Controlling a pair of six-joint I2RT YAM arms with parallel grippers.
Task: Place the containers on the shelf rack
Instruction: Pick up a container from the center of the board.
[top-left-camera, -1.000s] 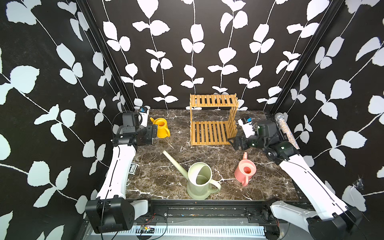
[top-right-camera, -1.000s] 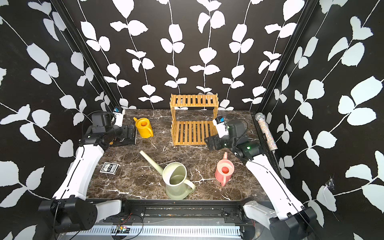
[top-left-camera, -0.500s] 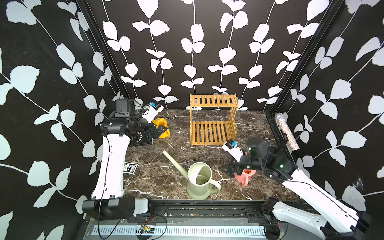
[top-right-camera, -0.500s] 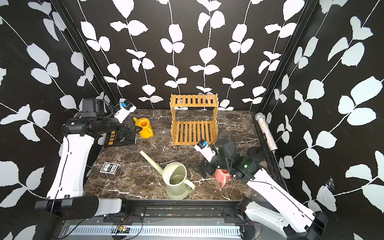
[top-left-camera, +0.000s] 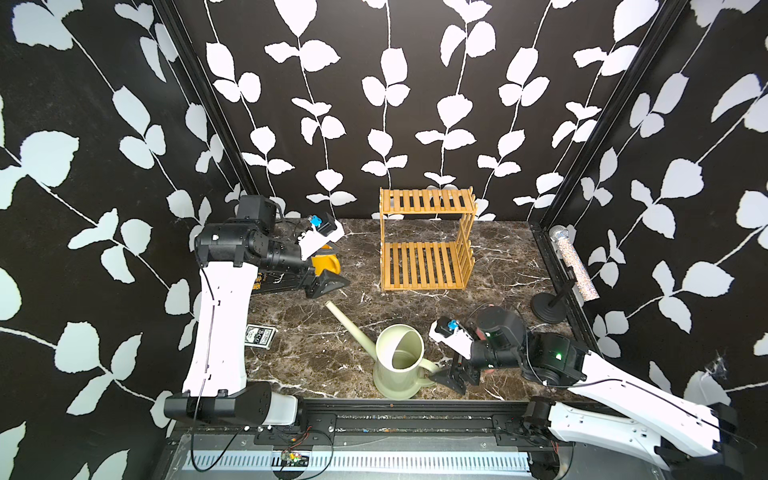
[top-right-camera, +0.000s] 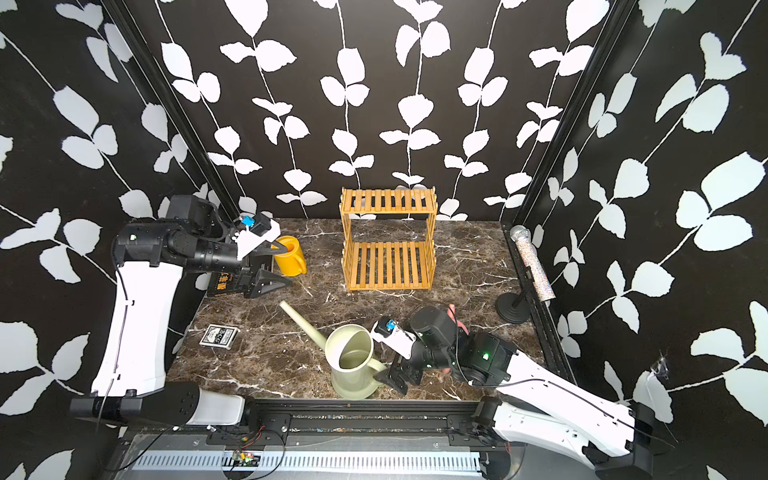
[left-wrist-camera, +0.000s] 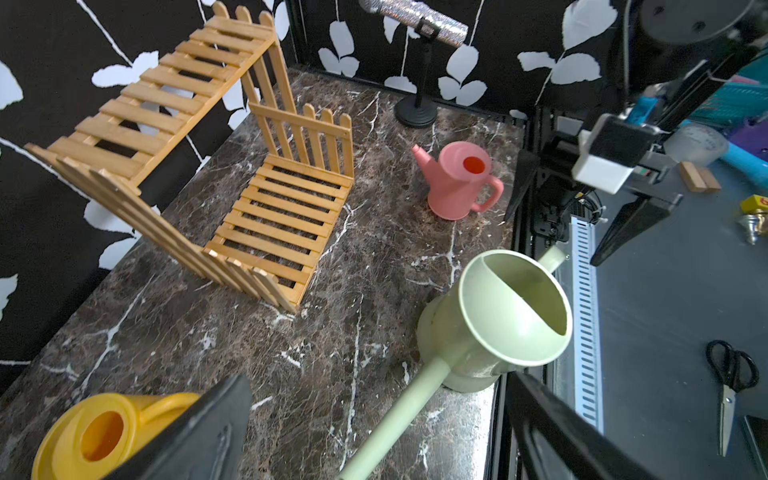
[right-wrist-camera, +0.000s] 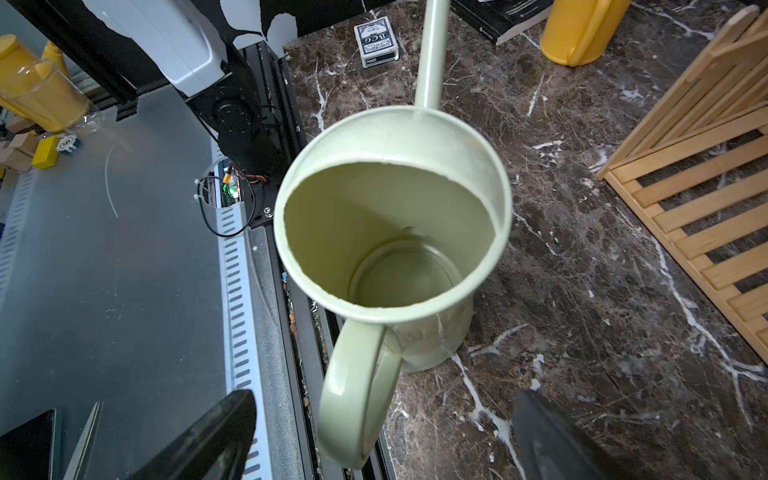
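Note:
I will slide my right gripper toward the pale green can next and close it around its handle (top-left-camera: 430, 365) (right-wrist-camera: 353, 392). The handle sticks out just ahead of my open fingers and faces the gap between them.
The pale green can (top-left-camera: 399, 357) stands at the table's front, long spout toward the left. My right gripper (top-left-camera: 451, 376) is open at its handle (right-wrist-camera: 357, 399), which lies between the two fingers in the right wrist view, untouched. The pink can (left-wrist-camera: 457, 183) stands behind my right arm, and only slivers (top-right-camera: 452, 309) show in a top view. The yellow can (top-right-camera: 289, 255) stands at the back left. My left gripper (top-right-camera: 272, 266) hovers open beside it, empty; one finger (left-wrist-camera: 199, 432) partly hides the can (left-wrist-camera: 99, 432). The wooden shelf rack (top-left-camera: 424, 249) stands bare at the back centre.
A black book (top-right-camera: 222, 282) lies under my left arm. A card pack (top-left-camera: 261, 336) lies at the front left. A glittery microphone on a black stand (top-left-camera: 573, 266) leans at the right wall. The green can stands close to the table's front edge (right-wrist-camera: 299, 291).
My right arm swung from beside the rack, past the pink can, forward to the green can's handle. My left arm lifted and turned its gripper toward the yellow can. Both stayed open.

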